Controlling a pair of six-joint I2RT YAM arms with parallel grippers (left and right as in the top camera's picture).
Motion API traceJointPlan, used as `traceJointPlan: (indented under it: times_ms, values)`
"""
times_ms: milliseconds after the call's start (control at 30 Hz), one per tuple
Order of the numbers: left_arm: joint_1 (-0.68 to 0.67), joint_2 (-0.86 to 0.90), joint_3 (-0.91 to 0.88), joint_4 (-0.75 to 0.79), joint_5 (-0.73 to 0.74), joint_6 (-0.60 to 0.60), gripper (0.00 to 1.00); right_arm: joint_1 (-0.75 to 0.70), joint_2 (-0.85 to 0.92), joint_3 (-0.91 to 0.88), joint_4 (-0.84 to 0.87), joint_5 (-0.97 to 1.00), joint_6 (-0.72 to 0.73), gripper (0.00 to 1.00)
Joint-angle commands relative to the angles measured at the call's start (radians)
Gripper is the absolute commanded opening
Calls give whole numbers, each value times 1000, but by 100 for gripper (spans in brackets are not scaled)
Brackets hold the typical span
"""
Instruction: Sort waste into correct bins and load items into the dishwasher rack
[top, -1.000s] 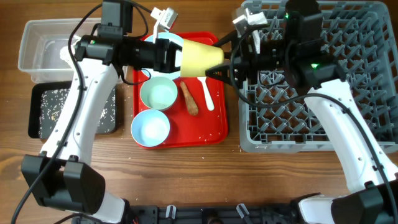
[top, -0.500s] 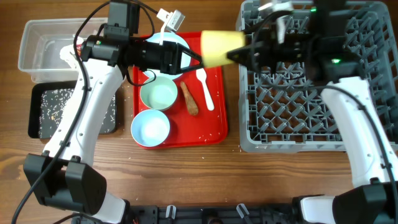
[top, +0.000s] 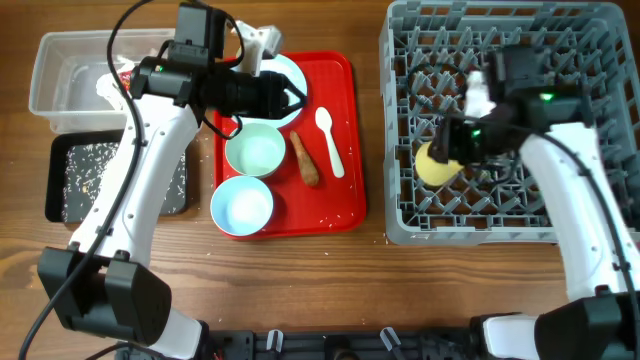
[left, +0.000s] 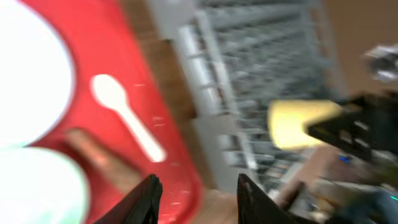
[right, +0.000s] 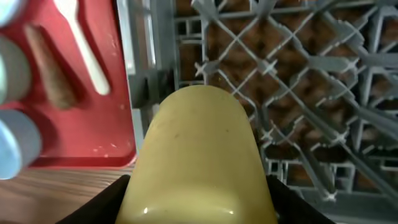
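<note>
The pegs at the rack's near corner by the red tray stand empty, so next my right gripper should bring the small yellow cup (top: 437, 166) down onto that corner of the rack and release it.
My right gripper (top: 450, 148) is shut on the small yellow cup (top: 437, 166), holding it over the left side of the grey dishwasher rack (top: 590, 120); the cup fills the right wrist view (right: 199, 155). My left gripper (top: 290, 95) is open and empty above the red tray (top: 345, 130), over the pale blue plate (top: 290, 72). The pale green bowl (top: 254, 151), pale blue bowl (top: 242, 206), brown sausage piece (top: 304, 158) and white spoon (top: 330, 140) lie on the tray. The left wrist view is blurred; it shows the spoon (left: 127, 115) and the cup (left: 298, 121).
A clear tub (top: 70, 75) holding a white napkin stands at the far left. A black tray (top: 110, 180) sprinkled with white crumbs sits in front of it. A few crumbs lie on the red tray's front part.
The yellow cup passed from my left gripper to my right one. The right arm carried it right and down over the rack. The left gripper opened and drew back left.
</note>
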Motion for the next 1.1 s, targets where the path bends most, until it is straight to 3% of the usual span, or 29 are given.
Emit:
traceJointPlan:
  times_ms: [0, 200, 233, 300, 367, 533, 567, 633, 733, 767, 900, 1000, 1067]
  values:
    - [-1, 18, -8, -12, -186, 6, 41, 100, 13, -2, -24, 162, 109, 51]
    - [-1, 53, -11, -32, -202, 6, 41, 121, 154, -3, 4, 230, 139, 52]
    - [-1, 53, -11, -35, -212, 6, 42, 121, 182, -3, 6, 220, 132, 58]
    - [-1, 53, -11, -35, -219, 6, 45, 121, 198, -3, 23, 185, 91, 88]
    - [0, 53, -11, -35, -223, 6, 47, 121, 198, 25, 28, 157, 89, 96]
    - [-1, 53, -11, -40, -224, 5, 44, 123, 168, 391, -83, 105, 27, 95]
    - [-1, 53, -11, -48, -275, -62, 43, 130, 168, 433, -46, 24, 6, 93]
    - [0, 53, -11, -75, -396, -207, 45, 185, 187, 423, 12, -23, 11, 91]
    - [-34, 56, -11, -80, -397, -299, 43, 227, 240, 423, 50, 12, 63, 91]
    - [-77, 63, -12, -80, -434, -311, 40, 209, 240, 424, 66, 12, 77, 91]
    - [-294, 184, -37, -80, -689, -541, 40, 89, 240, 424, 57, 17, 108, 91]
    - [-354, 333, -38, -80, -713, -651, 43, 37, 240, 424, 36, 21, 58, 91]
    - [-354, 413, -38, -79, -708, -650, 45, 36, 240, 424, 33, 34, 44, 91]
